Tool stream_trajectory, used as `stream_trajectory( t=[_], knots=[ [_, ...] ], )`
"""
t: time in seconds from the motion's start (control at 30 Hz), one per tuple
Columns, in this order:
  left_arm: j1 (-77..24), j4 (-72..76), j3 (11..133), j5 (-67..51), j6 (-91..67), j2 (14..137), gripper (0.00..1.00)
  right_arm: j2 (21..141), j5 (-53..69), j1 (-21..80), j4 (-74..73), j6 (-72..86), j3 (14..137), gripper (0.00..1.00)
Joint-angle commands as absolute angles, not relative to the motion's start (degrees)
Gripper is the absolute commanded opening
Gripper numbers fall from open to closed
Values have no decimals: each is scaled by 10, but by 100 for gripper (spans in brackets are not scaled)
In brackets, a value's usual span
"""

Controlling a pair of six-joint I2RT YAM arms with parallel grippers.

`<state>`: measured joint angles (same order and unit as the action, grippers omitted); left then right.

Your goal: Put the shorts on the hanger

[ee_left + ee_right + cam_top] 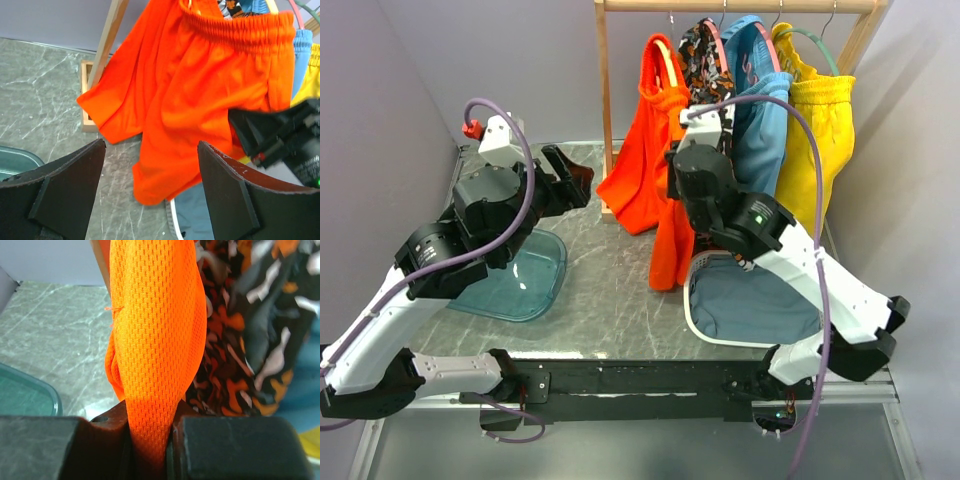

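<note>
The shorts already hang from the tan hoop hanger (667, 58). I will move my right gripper outward and toward the wooden rack post (607, 110), then let go of the fold.
The bright orange-red shorts (645, 150) hang from the tan hoop hanger (667, 58) on the rack, one leg drooping toward the table. My right gripper (677, 165) is shut on a fold of the shorts (155, 330); in the right wrist view the mesh fabric runs down between the closed jaws (150, 440). My left gripper (577, 180) is open and empty, left of the shorts. In the left wrist view its gripper (152, 147) stands in front of the shorts (200, 85) with the gathered waistband at the top, not touching them.
A wooden rack post (605, 100) stands behind the shorts. Patterned shorts (700, 45), blue shorts (760, 110) and yellow shorts (820, 130) hang to the right. A teal tray (520, 275) lies at left. A white basket (692, 310) holding grey-blue cloth sits under the right arm.
</note>
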<state>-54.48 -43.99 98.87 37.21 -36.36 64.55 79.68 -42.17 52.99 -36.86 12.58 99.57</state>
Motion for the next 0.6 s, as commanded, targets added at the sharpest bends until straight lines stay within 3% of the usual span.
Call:
stream_trajectory(
  t=[0.0,0.57],
  knots=[
    [-546,-417,980,373,-369,628,80,815,-419,508,-260,90,1083,0],
    [-546,-417,953,373,-373,624,80,944,-357,440,-236,87,1172,0]
  ],
)
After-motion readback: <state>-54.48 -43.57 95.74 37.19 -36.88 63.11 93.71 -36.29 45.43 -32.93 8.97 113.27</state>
